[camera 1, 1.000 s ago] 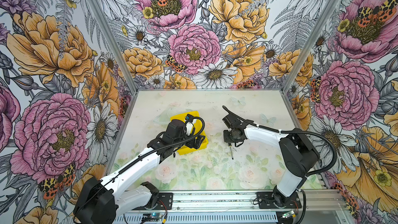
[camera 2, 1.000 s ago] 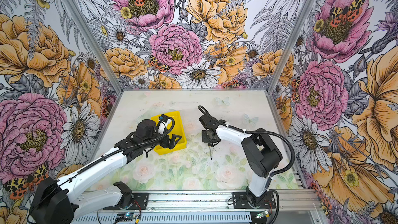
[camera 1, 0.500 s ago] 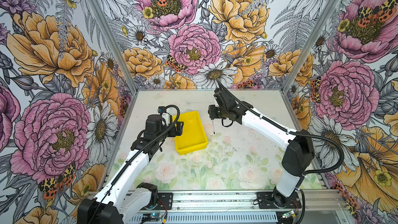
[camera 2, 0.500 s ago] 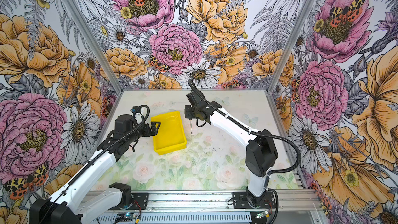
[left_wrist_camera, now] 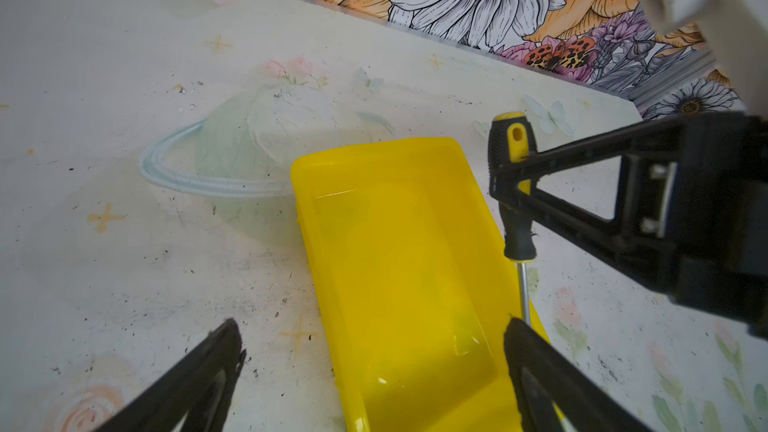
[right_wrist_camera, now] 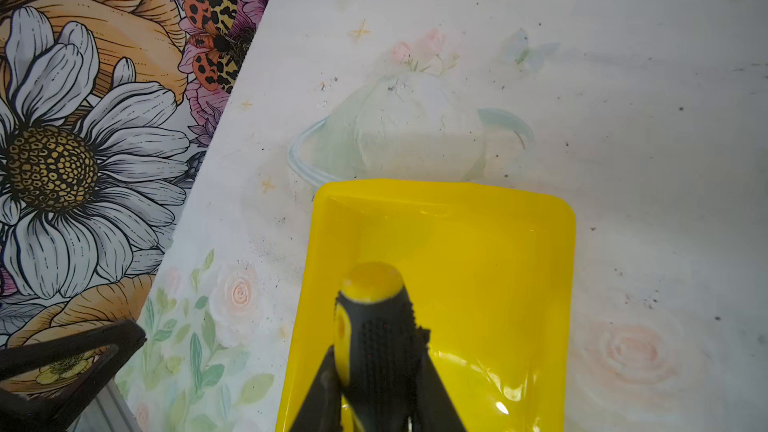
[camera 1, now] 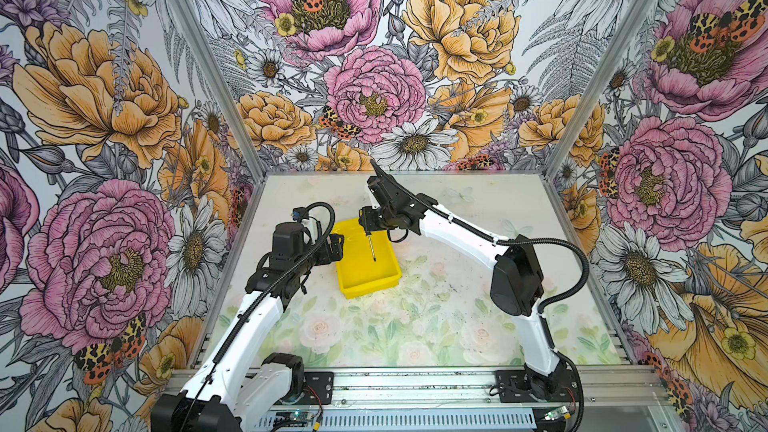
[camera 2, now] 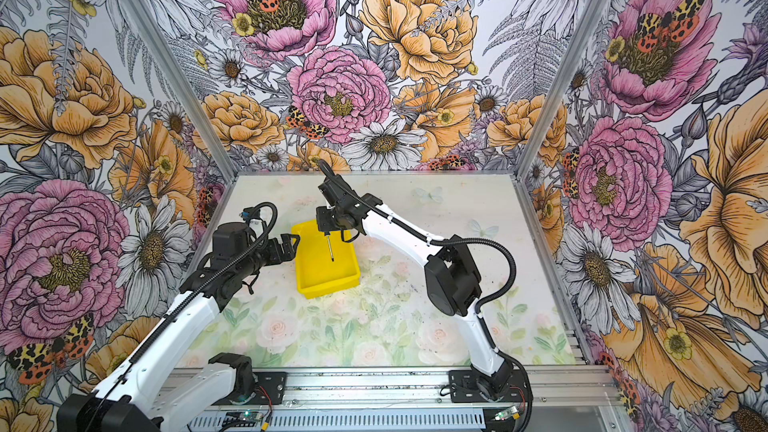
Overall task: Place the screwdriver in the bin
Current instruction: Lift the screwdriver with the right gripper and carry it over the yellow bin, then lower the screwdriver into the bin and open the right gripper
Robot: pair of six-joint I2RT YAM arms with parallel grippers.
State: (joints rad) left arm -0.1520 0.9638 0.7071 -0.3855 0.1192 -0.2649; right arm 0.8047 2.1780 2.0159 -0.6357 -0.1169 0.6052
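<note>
My right gripper should next move down toward the yellow bin's bottom to release the handle low inside, since the upright screwdriver's handle is still above the bin's rim.
The yellow bin (camera 1: 357,280) (camera 2: 322,274) lies left of the table's middle in both top views. My right gripper (camera 1: 368,229) (camera 2: 326,228) hangs over its far end, shut on the screwdriver's black and yellow handle (right_wrist_camera: 378,326). The screwdriver (left_wrist_camera: 516,230) stands upright. Its thin grey shaft (camera 1: 372,248) (camera 2: 329,249) points down into the bin (right_wrist_camera: 498,263). Whether the tip touches the bin floor I cannot tell. My left gripper (camera 1: 335,244) (left_wrist_camera: 374,332) is open beside the bin's left rim (left_wrist_camera: 307,218), holding nothing.
The table has a pale floral mat (camera 1: 415,326). Flowered walls (camera 1: 374,97) close the back and both sides, with metal corner posts. A rail (camera 1: 415,384) carrying both arm bases runs along the front edge.
My right gripper has carried the screwdriver from the table's middle, back and left, to over the bin. My left gripper has drawn back off the bin to its left side.
</note>
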